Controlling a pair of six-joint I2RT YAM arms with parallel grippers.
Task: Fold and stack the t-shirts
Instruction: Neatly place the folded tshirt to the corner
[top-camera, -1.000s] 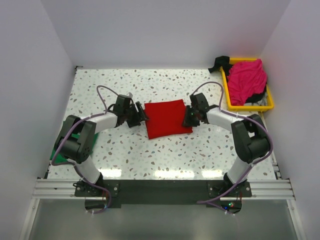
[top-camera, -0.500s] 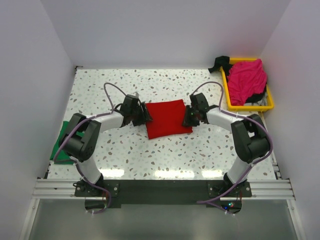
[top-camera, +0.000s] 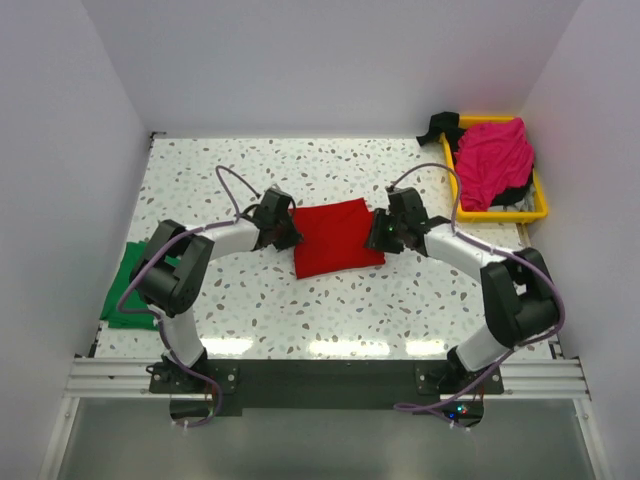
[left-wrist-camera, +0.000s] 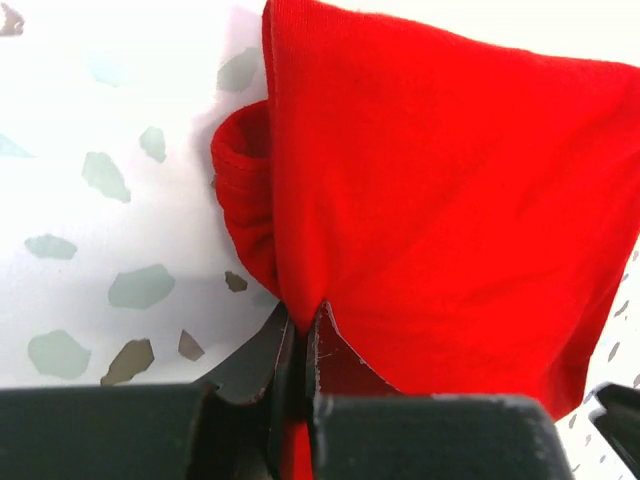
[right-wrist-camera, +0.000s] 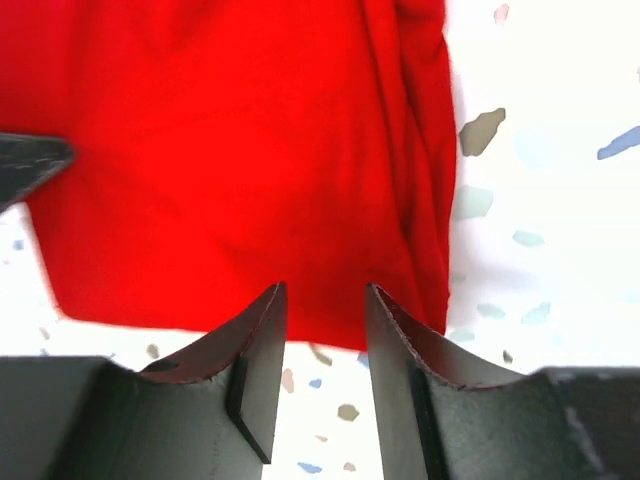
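Observation:
Both t-shirts lie folded, so my left gripper should lift the red t-shirt, go left in the top view, then down over the green t-shirt (top-camera: 128, 300) and release.
A folded bright red t-shirt (top-camera: 337, 237) lies flat mid-table. My left gripper (top-camera: 285, 232) is at its left edge, and in the left wrist view that gripper (left-wrist-camera: 300, 325) is shut, pinching a fold of the red t-shirt (left-wrist-camera: 440, 200). My right gripper (top-camera: 383, 232) is at the shirt's right edge. In the right wrist view that gripper (right-wrist-camera: 322, 300) is open, its tips reaching the near edge of the red t-shirt (right-wrist-camera: 230, 150), with that edge and table showing between its fingers. A green t-shirt (top-camera: 128, 300) lies at the table's left edge. A magenta t-shirt (top-camera: 492, 160) is heaped in the tray.
The yellow tray (top-camera: 497, 212) stands at the back right against the wall, with a black cloth (top-camera: 440, 125) at its far corner. White walls close the table on three sides. Both arms' cables arch over the shirt's two sides.
My left gripper slid right to the red t-shirt's left edge and shut on it. My right gripper's jaws spread wider at the right edge, and its arm shifted slightly.

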